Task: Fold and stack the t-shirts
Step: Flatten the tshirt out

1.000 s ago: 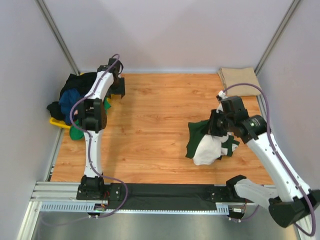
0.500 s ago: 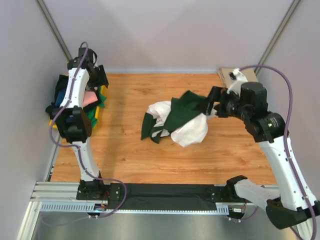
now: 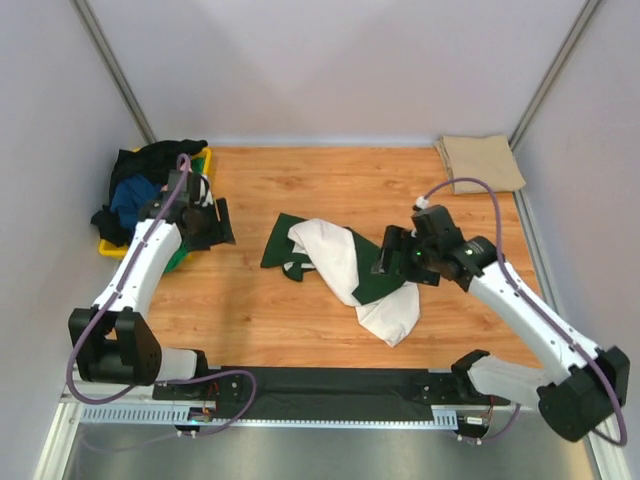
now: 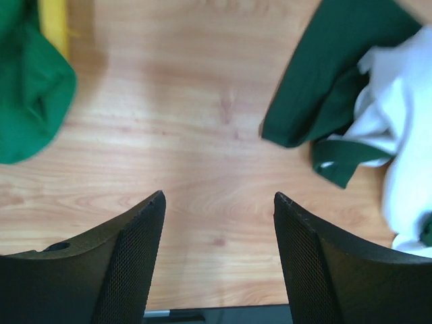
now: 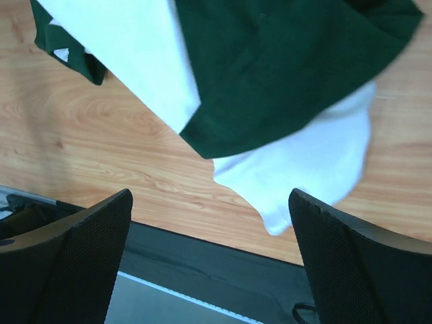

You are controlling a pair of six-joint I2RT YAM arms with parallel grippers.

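I need to lower my right gripper and move it outward, onto the sleeve's far edge (image 5: 397,32), because the dark green sleeve lies ahead of its open fingers.
A cream t-shirt with dark green sleeves (image 3: 345,268) lies crumpled and spread in the middle of the table. My right gripper (image 3: 388,256) hovers over its right edge, open, with nothing between the fingers; the right wrist view shows the same shirt (image 5: 283,74) just beyond the open gripper (image 5: 210,194). My left gripper (image 3: 218,224) is open over bare wood between the tray and the shirt. The left wrist view has that gripper (image 4: 218,196) with the shirt's green sleeve (image 4: 331,94) ahead on the right. A folded tan t-shirt (image 3: 480,162) lies at the back right.
A yellow tray (image 3: 110,244) at the left edge holds a heap of black, blue and green t-shirts (image 3: 145,185). A green one (image 4: 27,94) spills over its yellow rim (image 4: 54,23). Grey walls close in the table on three sides.
My right gripper opened and let go of the cream and green shirt, which now lies spread mid-table. The left arm rose and drew back toward the table's front edge.
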